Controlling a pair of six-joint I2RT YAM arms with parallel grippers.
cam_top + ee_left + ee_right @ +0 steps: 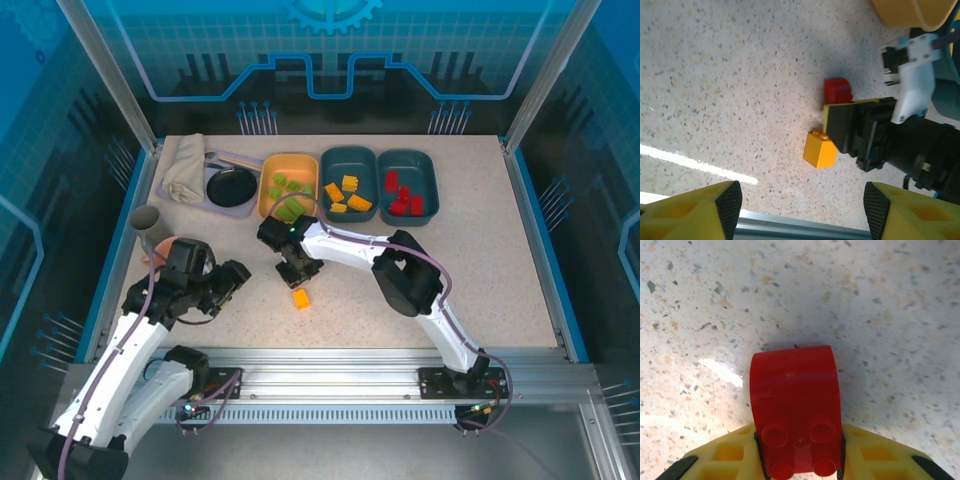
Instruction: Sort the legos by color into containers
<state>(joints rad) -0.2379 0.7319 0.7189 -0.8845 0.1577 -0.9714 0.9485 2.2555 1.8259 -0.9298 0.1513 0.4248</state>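
I need to raise my right gripper and move it outward over the end teal tub [406, 188], past the middle one, to let go of the red lego, because red legos are there.
My right gripper [297, 268] [800, 462] is shut on a red lego [795, 400] just above the speckled tabletop. In the left wrist view that red lego [837, 91] pokes out past the right gripper [860, 131]. An orange-yellow lego [300, 298] [820, 149] lies on the table just in front of it. My left gripper [235, 275] [802, 210] hangs open to the left, nothing between its fingers. At the back, the orange-yellow tub [268, 190] holds green legos [287, 195]. The middle teal tub [349, 152] holds orange-yellow legos [347, 195], and the right teal tub [408, 153] red legos [403, 195].
A black round pan [230, 186] on a lavender tray and a folded cloth [185, 168] sit at the back left. A grey cup [148, 222] and a pink bowl [160, 250] stand by the left arm. The right arm stretches across the table's middle.
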